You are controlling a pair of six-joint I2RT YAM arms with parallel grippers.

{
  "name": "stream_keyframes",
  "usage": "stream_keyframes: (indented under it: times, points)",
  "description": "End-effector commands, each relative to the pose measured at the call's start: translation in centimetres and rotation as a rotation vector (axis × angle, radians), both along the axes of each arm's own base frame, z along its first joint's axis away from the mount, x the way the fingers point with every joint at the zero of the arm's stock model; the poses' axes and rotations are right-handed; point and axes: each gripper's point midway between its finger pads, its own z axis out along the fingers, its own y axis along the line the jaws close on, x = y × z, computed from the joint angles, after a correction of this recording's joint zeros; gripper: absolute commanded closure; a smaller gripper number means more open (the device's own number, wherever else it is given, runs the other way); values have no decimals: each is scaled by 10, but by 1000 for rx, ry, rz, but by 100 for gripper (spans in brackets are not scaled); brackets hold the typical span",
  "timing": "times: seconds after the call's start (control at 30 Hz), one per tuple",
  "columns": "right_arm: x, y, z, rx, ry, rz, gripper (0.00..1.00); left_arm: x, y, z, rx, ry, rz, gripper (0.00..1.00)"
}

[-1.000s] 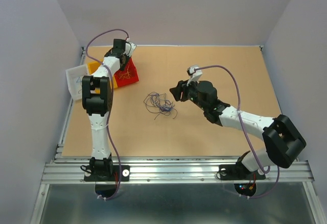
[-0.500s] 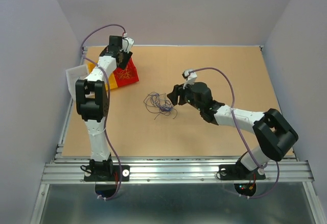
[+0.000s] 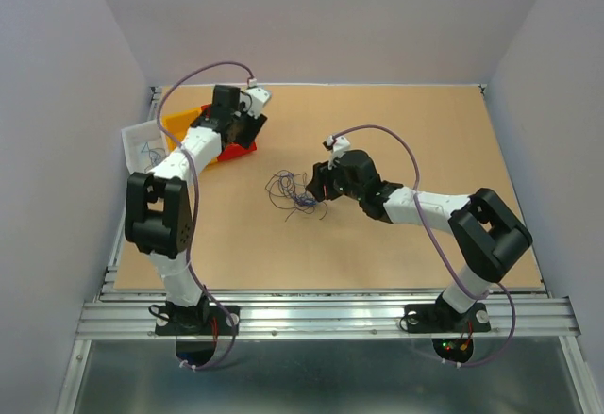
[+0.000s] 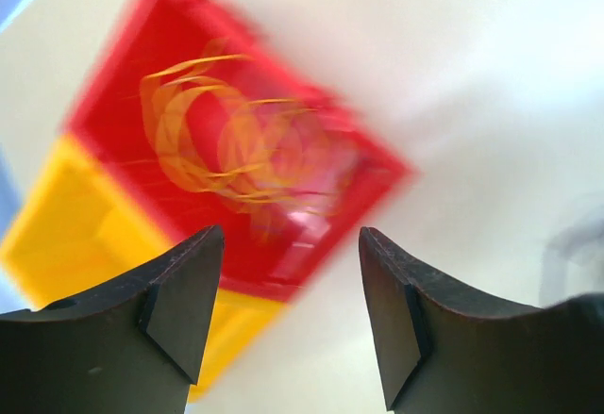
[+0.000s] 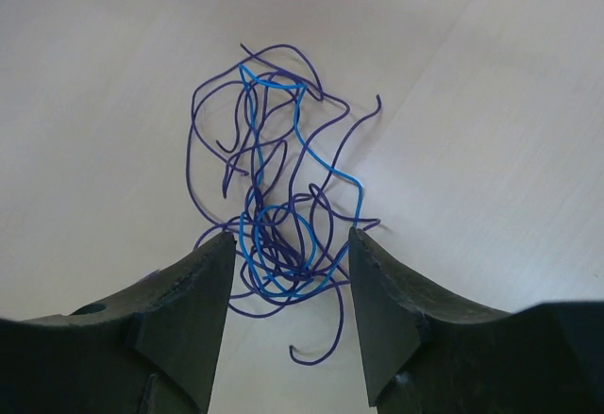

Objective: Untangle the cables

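Observation:
My right gripper goes down onto that loop point(image 3: 307, 201) point(image 5: 291, 273) next and closes on it, since the blue cable loops through the near clump between my open fingers.
A loose tangle of thin purple and light-blue cables point(image 3: 293, 192) lies on the tan table near its middle. My right gripper point(image 3: 317, 186) is at the tangle's right edge. In the right wrist view it point(image 5: 291, 237) stands open, its fingers either side of the near part of the cables point(image 5: 283, 178), not pinching them. My left gripper point(image 3: 253, 126) hovers at the red bin's right end. The left wrist view is blurred; there it point(image 4: 288, 240) is open and empty. Beyond it, orange-yellow cables point(image 4: 236, 136) lie coiled in the red bin point(image 4: 113, 103).
At the back left stand a red bin point(image 3: 238, 150), a yellow bin point(image 3: 184, 120) and a white bin point(image 3: 140, 140) side by side. Lilac arm cords arc over both arms. Grey walls close in the table on three sides.
My left gripper has opened and swung up and right, still over the red bin. My right arm has reached left, bringing its open fingers up to the tangle.

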Motion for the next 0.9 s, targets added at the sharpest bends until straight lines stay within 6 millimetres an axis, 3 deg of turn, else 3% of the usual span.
stream_keyframes:
  times: [0.0,0.07,0.1,0.13,0.27,0.3,0.37,0.4,0.47,0.5,0.6,0.63,0.67,0.7,0.73,0.8,0.83,0.87]
  points:
    - [-11,12,13,6,-13,110,43,-52,-93,15,-139,-72,-285,30]
    - [-24,16,11,16,2,171,43,-62,-116,34,-228,-155,-359,29]
    - [-27,16,9,11,1,189,43,-71,-119,25,-243,-142,-377,29]
    - [-29,16,6,5,4,197,43,-74,-123,35,-268,-178,-396,29]
    - [-21,19,3,-8,-1,187,45,-90,-126,33,-332,-224,-414,29]
    - [-23,23,-4,-11,16,215,46,-94,-125,28,-338,-218,-410,29]
    - [-27,30,-7,-10,24,248,55,-93,-120,41,-346,-276,-380,29]
    - [-25,31,-9,-16,26,249,59,-95,-116,36,-343,-279,-364,29]
    - [-23,31,-13,-30,32,242,65,-94,-109,51,-345,-347,-330,29]
    - [-22,32,-13,-34,30,243,66,-97,-106,49,-345,-353,-323,29]
    - [-24,32,-19,-47,35,259,69,-101,-99,69,-355,-427,-306,29]
    - [-24,32,-17,-47,30,260,74,-105,-96,77,-362,-460,-307,29]
    - [-24,31,-14,-47,20,256,94,-108,-95,79,-366,-475,-309,29]
    - [-21,28,-11,-49,6,235,100,-113,-95,76,-370,-476,-318,29]
    - [-23,25,1,-34,-17,226,99,-118,-98,86,-382,-507,-347,29]
    - [-29,22,20,18,-56,227,99,-126,-101,85,-391,-514,-383,29]
    - [-33,22,38,68,-108,237,99,-131,-103,93,-400,-540,-406,29]
    - [-44,17,37,86,-109,255,100,-137,-108,93,-413,-537,-446,29]
